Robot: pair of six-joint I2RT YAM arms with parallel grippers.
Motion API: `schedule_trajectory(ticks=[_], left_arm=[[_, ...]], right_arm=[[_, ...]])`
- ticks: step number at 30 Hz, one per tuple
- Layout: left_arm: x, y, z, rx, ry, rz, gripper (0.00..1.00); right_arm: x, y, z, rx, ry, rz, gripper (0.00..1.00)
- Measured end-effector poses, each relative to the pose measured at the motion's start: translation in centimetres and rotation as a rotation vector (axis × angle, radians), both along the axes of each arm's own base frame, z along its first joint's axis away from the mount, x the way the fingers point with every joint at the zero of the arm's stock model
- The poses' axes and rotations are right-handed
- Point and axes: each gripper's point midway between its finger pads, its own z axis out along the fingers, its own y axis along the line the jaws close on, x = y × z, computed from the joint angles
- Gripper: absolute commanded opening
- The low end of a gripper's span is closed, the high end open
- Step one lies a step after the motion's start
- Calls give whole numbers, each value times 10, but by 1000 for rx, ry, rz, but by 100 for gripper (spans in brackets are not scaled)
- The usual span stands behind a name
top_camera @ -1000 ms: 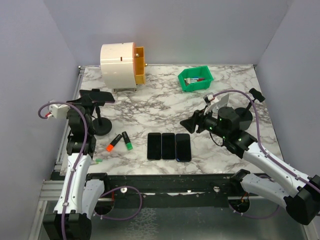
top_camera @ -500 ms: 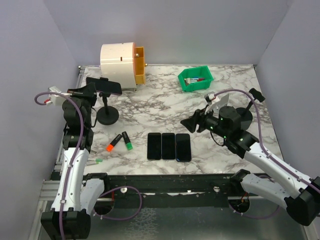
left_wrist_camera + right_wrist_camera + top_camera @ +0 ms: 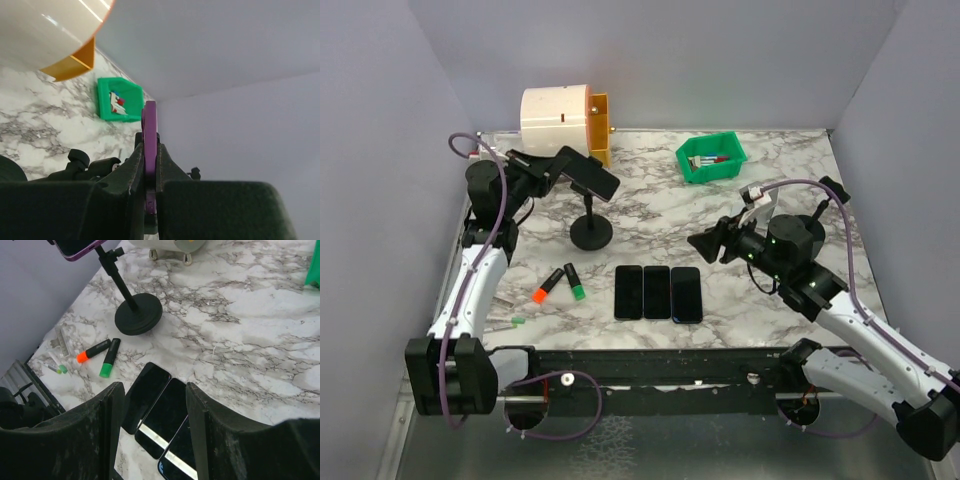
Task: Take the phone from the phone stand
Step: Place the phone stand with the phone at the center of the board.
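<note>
I should next carry the phone with my left gripper toward the right in the top view, over the bare marble [image 3: 656, 198] [image 3: 110, 137] beside the green bin, since that spot is empty.
The phone [image 3: 590, 174], dark with a purple edge, sits tilted on top of the black phone stand [image 3: 591, 233], whose round base hangs above the marble table left of centre. My left gripper [image 3: 550, 171] is shut on the phone's left end. In the left wrist view the phone's purple edge [image 3: 149, 131] is pinched between the left gripper's [image 3: 150, 152] fingers. My right gripper [image 3: 706, 243] hovers open to the right of the stand, holding nothing. The right wrist view shows the phone [image 3: 75, 247] and stand [image 3: 138, 314] far ahead of the right gripper [image 3: 155, 392].
Three dark phones [image 3: 658, 292] lie side by side at front centre. An orange marker [image 3: 547, 286] and a green marker [image 3: 573, 282] lie to their left. A white and orange drum [image 3: 560, 120] stands at back left, a green bin [image 3: 711, 158] at back right.
My left arm has swung back and to the right with the phone in its grip. The stand has travelled with it across the table. The right arm has barely shifted.
</note>
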Motion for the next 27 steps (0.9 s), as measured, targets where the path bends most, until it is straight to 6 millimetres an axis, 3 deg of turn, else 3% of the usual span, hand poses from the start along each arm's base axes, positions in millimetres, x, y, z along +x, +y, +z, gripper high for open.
schedule_trajectory(ticks=[4,11,15,24,27], left_arm=[[12,-21,7,-16,-21,-138,0],[31,-52,39,2,-136,-326,0],[38,-82,44,32,-196,-454,0],[33,-170,1,62,-175,-752,0],[29,-187,-10,56,-156,-812,0]], right_arm=[[1,-5,6,3,-23,-21,57],[0,-13,14,-1,-61,-50,57],[0,-17,17,-6,-78,-62,57],[-3,-27,24,-20,-116,-85,57],[-4,-30,28,-20,-129,-93,57]])
